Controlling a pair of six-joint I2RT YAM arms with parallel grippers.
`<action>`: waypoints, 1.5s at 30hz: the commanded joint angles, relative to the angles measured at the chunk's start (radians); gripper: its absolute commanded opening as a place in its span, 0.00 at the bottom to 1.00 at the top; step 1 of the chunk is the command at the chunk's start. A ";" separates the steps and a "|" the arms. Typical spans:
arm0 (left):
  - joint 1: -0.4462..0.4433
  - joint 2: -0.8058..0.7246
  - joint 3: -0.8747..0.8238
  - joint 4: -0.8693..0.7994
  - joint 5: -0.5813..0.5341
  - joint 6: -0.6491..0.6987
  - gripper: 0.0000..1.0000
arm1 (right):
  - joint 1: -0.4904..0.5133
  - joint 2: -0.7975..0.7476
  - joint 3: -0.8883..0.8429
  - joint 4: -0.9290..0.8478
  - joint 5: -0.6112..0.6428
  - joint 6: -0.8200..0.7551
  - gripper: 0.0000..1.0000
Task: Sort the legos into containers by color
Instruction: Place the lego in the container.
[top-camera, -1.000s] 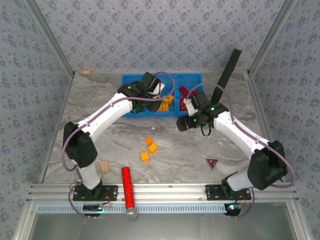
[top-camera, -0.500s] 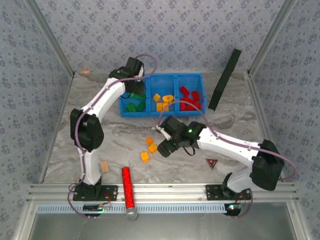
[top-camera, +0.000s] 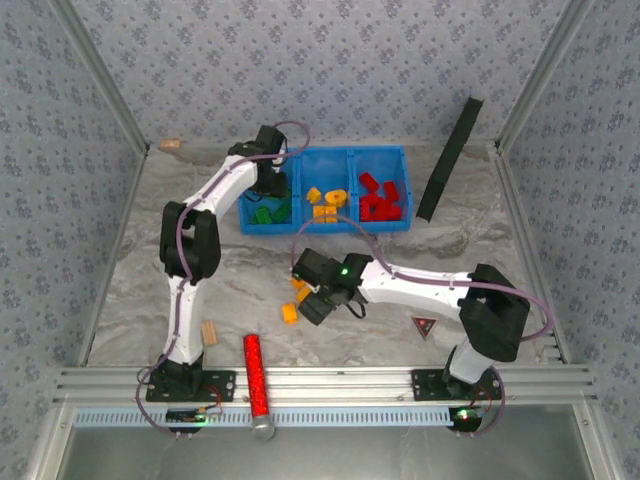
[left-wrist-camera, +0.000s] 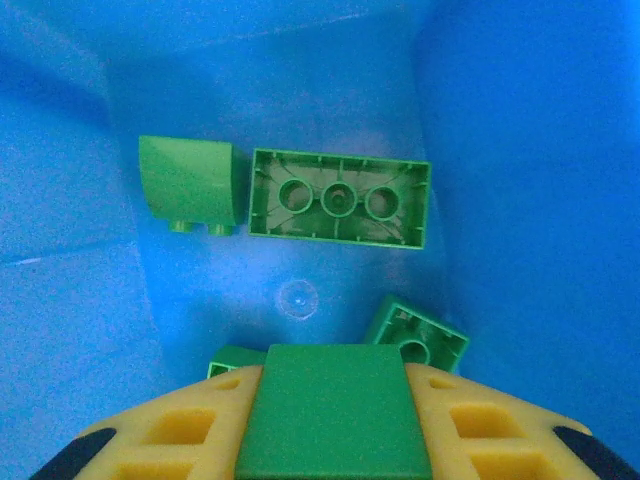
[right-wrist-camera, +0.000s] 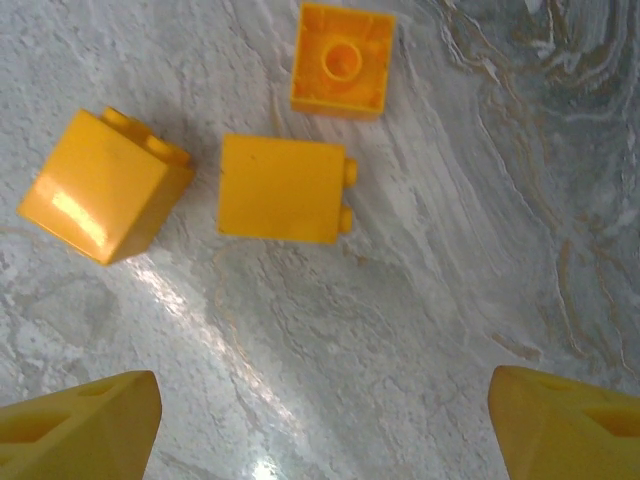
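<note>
The blue bin's bare bottom among the green bricks is below my left gripper, which should next stay inside the section and open to release the green brick.
My left gripper hangs inside the left compartment of the blue bin. Its yellow fingers are shut on a green brick. Below it, more green bricks lie on the compartment floor. The middle compartment holds orange bricks and the right one red bricks. My right gripper hovers open over three loose orange bricks on the marble table, with nothing between its fingertips. One of these orange bricks lies just left of the gripper.
A long red glittery cylinder and a small tan wooden block lie near the front left. A red triangular piece sits at front right. A black panel leans at the back right wall.
My right arm has swung from beside the bin down to the loose orange bricks. My left arm has moved from the middle compartment to the left one.
</note>
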 joint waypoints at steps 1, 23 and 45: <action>0.002 0.009 -0.015 0.002 0.023 -0.024 0.15 | 0.016 0.035 0.030 0.000 0.042 0.016 0.86; 0.002 -0.021 -0.104 0.030 0.045 -0.041 0.63 | -0.059 0.163 0.035 0.177 -0.073 -0.051 0.76; 0.002 -0.184 -0.146 0.039 0.136 -0.058 0.70 | -0.098 0.258 0.084 0.265 -0.141 -0.075 0.74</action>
